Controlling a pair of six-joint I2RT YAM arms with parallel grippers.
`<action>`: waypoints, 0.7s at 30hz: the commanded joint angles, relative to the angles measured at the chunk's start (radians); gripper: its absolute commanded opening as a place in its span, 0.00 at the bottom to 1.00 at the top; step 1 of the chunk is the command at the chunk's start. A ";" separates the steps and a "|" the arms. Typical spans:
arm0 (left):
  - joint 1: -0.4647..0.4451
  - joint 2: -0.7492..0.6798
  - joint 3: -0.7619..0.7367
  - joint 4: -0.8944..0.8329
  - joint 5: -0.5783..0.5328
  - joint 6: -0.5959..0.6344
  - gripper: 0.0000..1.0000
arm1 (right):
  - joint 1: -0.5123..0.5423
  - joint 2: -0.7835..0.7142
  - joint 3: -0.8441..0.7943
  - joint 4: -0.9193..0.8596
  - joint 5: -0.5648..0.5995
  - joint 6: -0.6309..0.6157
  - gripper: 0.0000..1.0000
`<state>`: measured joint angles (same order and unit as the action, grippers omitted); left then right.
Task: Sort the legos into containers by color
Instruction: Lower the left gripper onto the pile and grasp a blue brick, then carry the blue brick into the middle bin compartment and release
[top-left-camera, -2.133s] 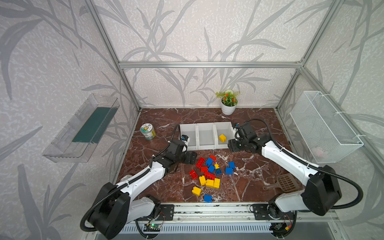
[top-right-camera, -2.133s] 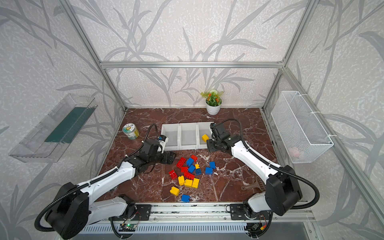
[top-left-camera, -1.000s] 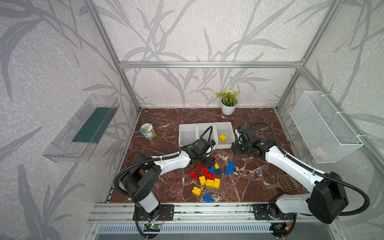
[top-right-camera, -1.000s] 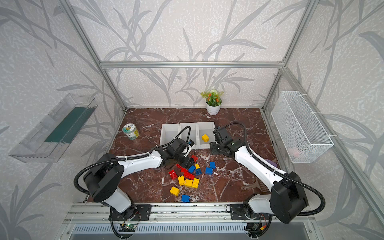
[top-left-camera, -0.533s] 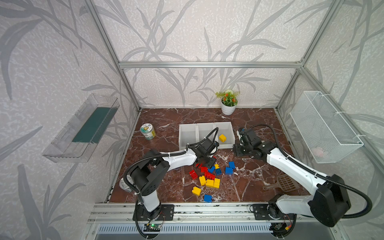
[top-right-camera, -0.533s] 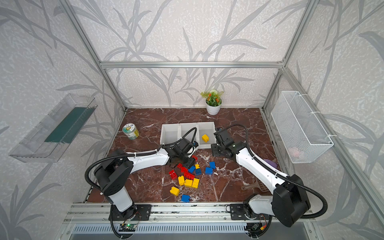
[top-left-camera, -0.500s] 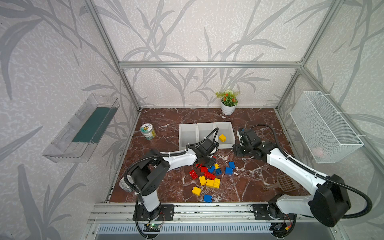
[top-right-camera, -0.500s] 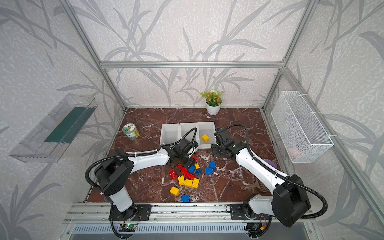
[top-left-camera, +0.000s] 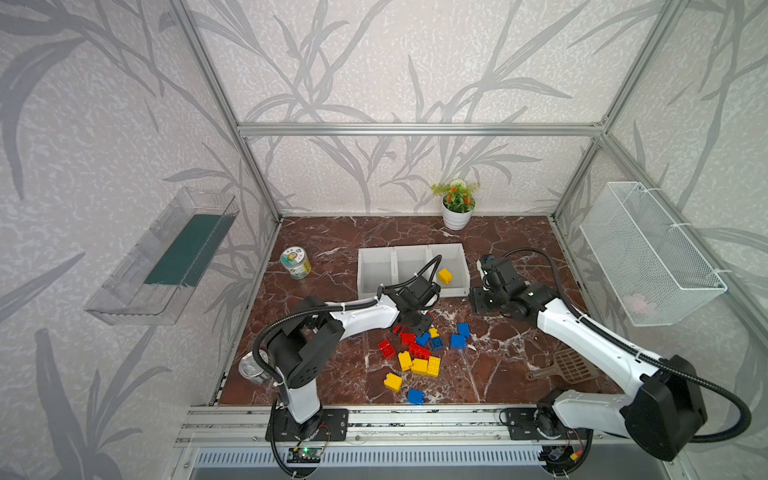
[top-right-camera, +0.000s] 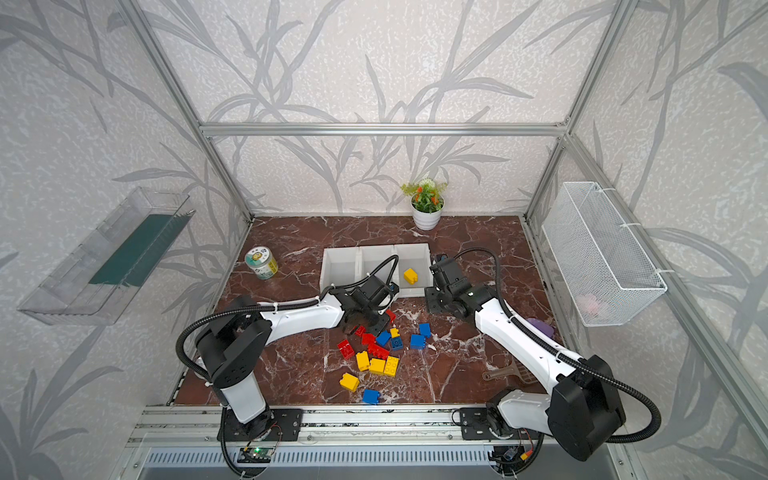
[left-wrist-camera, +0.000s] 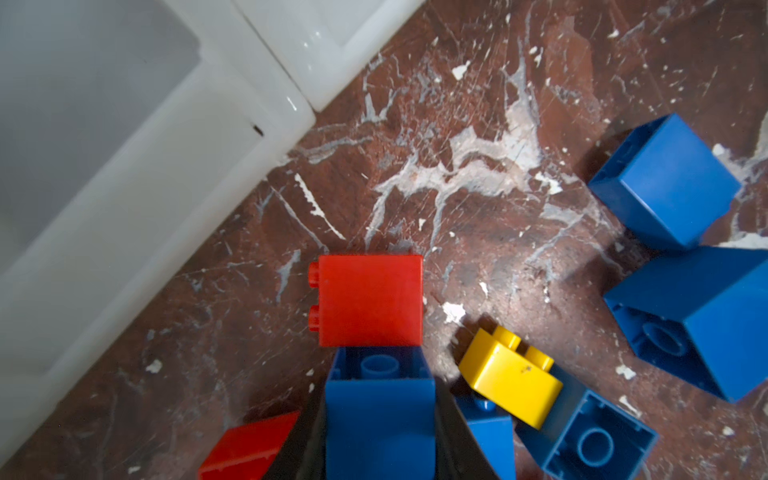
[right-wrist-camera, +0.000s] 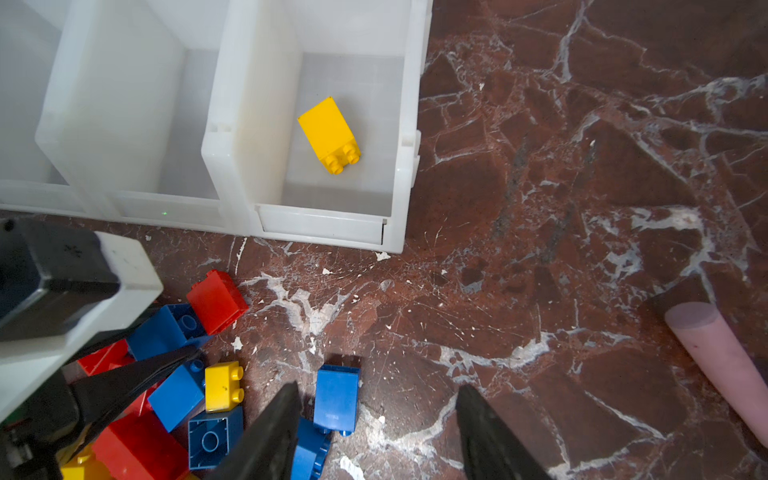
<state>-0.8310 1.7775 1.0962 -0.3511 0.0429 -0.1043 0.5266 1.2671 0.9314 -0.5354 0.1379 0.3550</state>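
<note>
My left gripper holds the blue brick and should next lift it up and outward over the empty middle container (top-left-camera: 411, 261) (left-wrist-camera: 80, 104) and release it, as the neighbouring container has the yellow brick.
My left gripper (left-wrist-camera: 380, 395) is shut on a blue brick (left-wrist-camera: 378, 436) at the pile's far edge, low over the table. A red brick (left-wrist-camera: 370, 299) lies just past the held one, touching it. In both top views that gripper (top-left-camera: 415, 322) sits in front of the three joined white containers (top-left-camera: 376, 266). One yellow brick (top-left-camera: 444, 275) lies in the right container; the other two look empty. The loose legos (top-left-camera: 419, 353), red, blue and yellow, lie spread in front. My right gripper (right-wrist-camera: 378, 415) stands open above the table beside a blue brick (right-wrist-camera: 336, 395), holding nothing.
A labelled jar (top-left-camera: 296, 262) and a flower pot (top-left-camera: 456, 208) stand further back. A silver can (top-left-camera: 253, 368) sits front left, a brown scoop (top-left-camera: 569, 365) front right. A pink cylinder (right-wrist-camera: 723, 361) lies right of the right gripper. A wire basket (top-left-camera: 648, 253) and a clear tray (top-left-camera: 166, 257) hang on the walls.
My left arm swung in from the left to the pile's far edge and its jaws closed on the blue brick. The right gripper drew back from the containers towards the right.
</note>
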 joint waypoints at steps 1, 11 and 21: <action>-0.002 -0.063 0.079 -0.045 -0.068 0.012 0.26 | 0.004 -0.029 -0.007 -0.003 0.034 -0.016 0.61; 0.106 -0.006 0.267 -0.017 -0.134 0.081 0.26 | -0.008 -0.033 0.042 -0.026 0.043 -0.056 0.61; 0.202 0.117 0.313 0.059 -0.123 0.075 0.27 | -0.011 -0.048 0.045 -0.043 0.057 -0.051 0.61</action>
<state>-0.6266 1.8721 1.3754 -0.2981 -0.0757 -0.0448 0.5224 1.2465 0.9531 -0.5552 0.1749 0.3058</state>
